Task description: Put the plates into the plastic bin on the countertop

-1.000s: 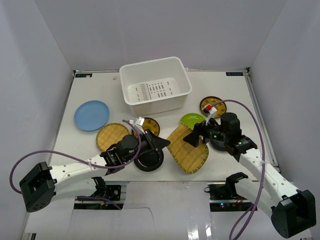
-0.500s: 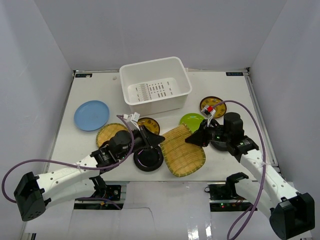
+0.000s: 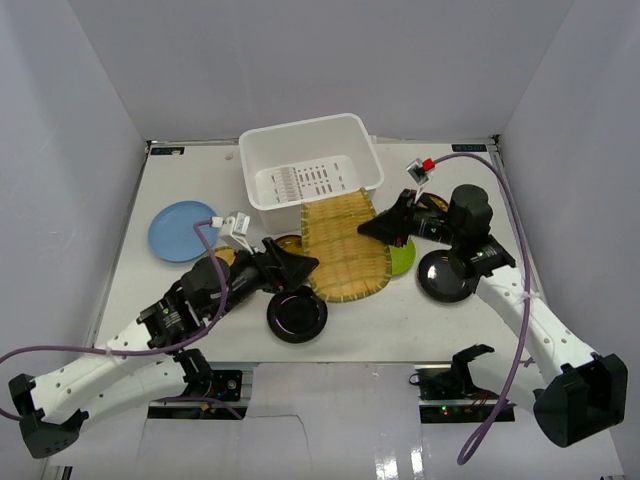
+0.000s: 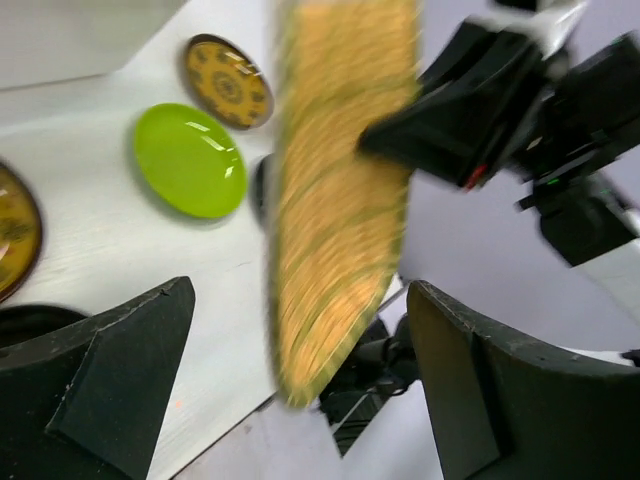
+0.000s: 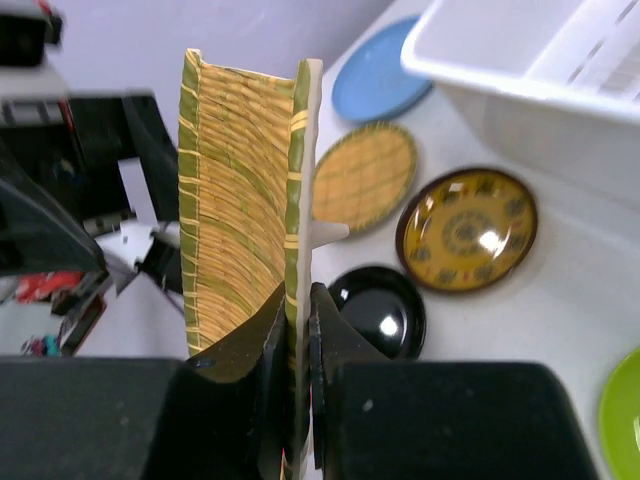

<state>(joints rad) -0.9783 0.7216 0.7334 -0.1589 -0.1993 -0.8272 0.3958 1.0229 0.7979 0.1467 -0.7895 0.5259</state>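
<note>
My right gripper needs to move the woven plate outward over the bin's near side next. Then it should go down and let go of the plate on the bin's bare slotted bottom.
My right gripper [image 3: 384, 230] is shut on the rim of a woven straw-yellow plate [image 3: 345, 245] and holds it off the countertop [image 3: 200, 180], just in front of the white plastic bin [image 3: 310, 175]. In the right wrist view the fingers [image 5: 270, 340] pinch the plate's edge [image 5: 240, 200]. My left gripper [image 3: 296, 266] is open beside that plate's left edge and touches nothing. The plate [image 4: 335, 190] hangs beyond its spread fingers [image 4: 120, 370]. On the countertop lie a blue plate [image 3: 183, 230], a black plate [image 3: 297, 314], another black plate [image 3: 447, 276] and a green plate [image 3: 404, 258].
A second woven plate [image 5: 365, 175] and a gold-patterned plate [image 5: 467, 228] lie by the left arm, partly hidden from above. Another gold-patterned plate [image 4: 228, 82] lies past the green one [image 4: 190, 160]. Pale grey walls close in the table on three sides.
The right gripper shut on the woven plate and lifted it up and back toward the bin. The left gripper opened and drew back to the left.
</note>
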